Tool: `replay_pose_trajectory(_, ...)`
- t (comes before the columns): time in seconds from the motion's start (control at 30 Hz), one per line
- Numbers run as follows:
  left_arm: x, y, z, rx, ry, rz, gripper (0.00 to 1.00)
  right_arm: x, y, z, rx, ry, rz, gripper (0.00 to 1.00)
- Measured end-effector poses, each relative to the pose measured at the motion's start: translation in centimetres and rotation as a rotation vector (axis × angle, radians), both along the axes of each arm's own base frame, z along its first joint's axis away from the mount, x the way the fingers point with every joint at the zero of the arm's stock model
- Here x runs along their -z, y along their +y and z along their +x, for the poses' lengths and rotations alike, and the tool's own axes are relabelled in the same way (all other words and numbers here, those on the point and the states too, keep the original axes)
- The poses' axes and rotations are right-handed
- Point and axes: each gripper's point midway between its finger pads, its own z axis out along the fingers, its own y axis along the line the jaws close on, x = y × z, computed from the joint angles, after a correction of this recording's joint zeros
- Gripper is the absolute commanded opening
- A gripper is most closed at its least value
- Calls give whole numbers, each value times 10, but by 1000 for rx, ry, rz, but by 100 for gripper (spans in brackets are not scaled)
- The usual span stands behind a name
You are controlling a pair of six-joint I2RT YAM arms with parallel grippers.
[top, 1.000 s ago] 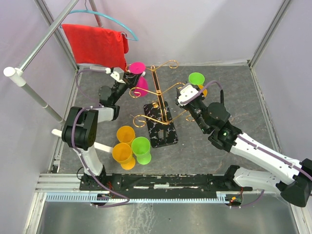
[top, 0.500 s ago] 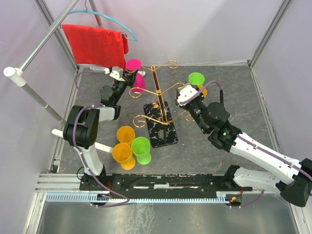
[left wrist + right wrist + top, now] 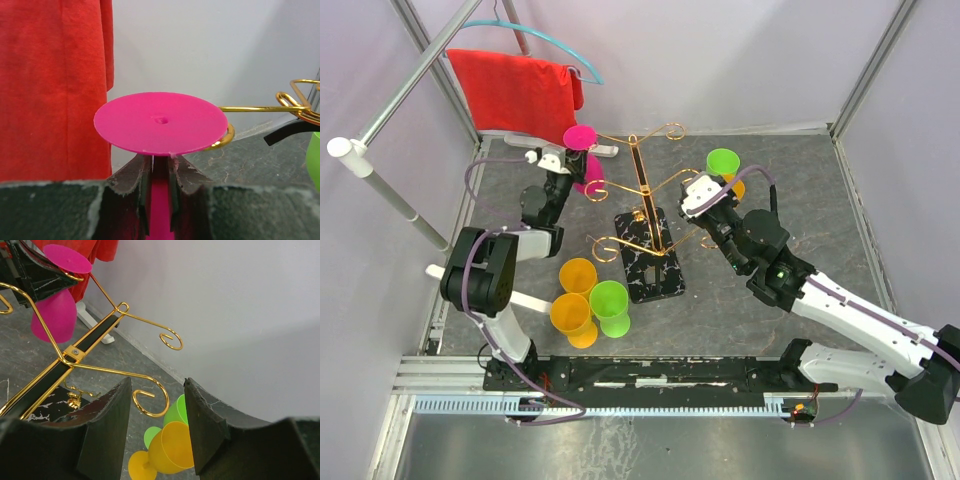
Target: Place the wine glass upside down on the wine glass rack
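The left gripper next needs to move the wine glass to the right in the top view, so that the stem of the glass goes into the scroll end of the rack.
My left gripper (image 3: 563,166) is shut on the stem of a pink wine glass (image 3: 582,137) and holds it upside down, foot up and bowl down, left of the gold wire wine glass rack (image 3: 642,180). In the left wrist view the fingers (image 3: 134,175) pinch the stem under the pink foot (image 3: 160,122). A scroll end of a rack arm (image 3: 226,139) sits just behind the foot's right edge. The rack's black marbled base (image 3: 650,265) stands mid-table. My right gripper (image 3: 700,196) is open and empty at the rack's right arms (image 3: 150,400).
Two orange glasses and a green glass (image 3: 610,303) lie in front of the rack at the left. A green and an orange glass (image 3: 177,440) lie behind my right gripper. A red towel (image 3: 520,90) hangs on a hanger at the back left, close behind my left gripper.
My left gripper has moved left with the pink glass, away from the rack's centre post, and the glass now hangs more upright. The right arm has not moved.
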Motion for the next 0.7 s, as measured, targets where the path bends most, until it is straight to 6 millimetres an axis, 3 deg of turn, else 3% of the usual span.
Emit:
replay_pose_trajectory(0.3,-4,3,-21,8,-7,13,3,8,-1,-1,-1,18,-11,54)
replay_pose_trajectory(0.47,-4,-10,-26,51,-12,23,3,12,-1,-1,-2,25,-12,55)
replay_pose_trajectory(0.63,-5,-38,-31,115,-18,31,3,15,-1,-2,-2,35,-4,55)
replay_pose_trajectory(0.7,-6,-41,-29,115,-22,30,10,15,-2,-2,0,40,5,56)
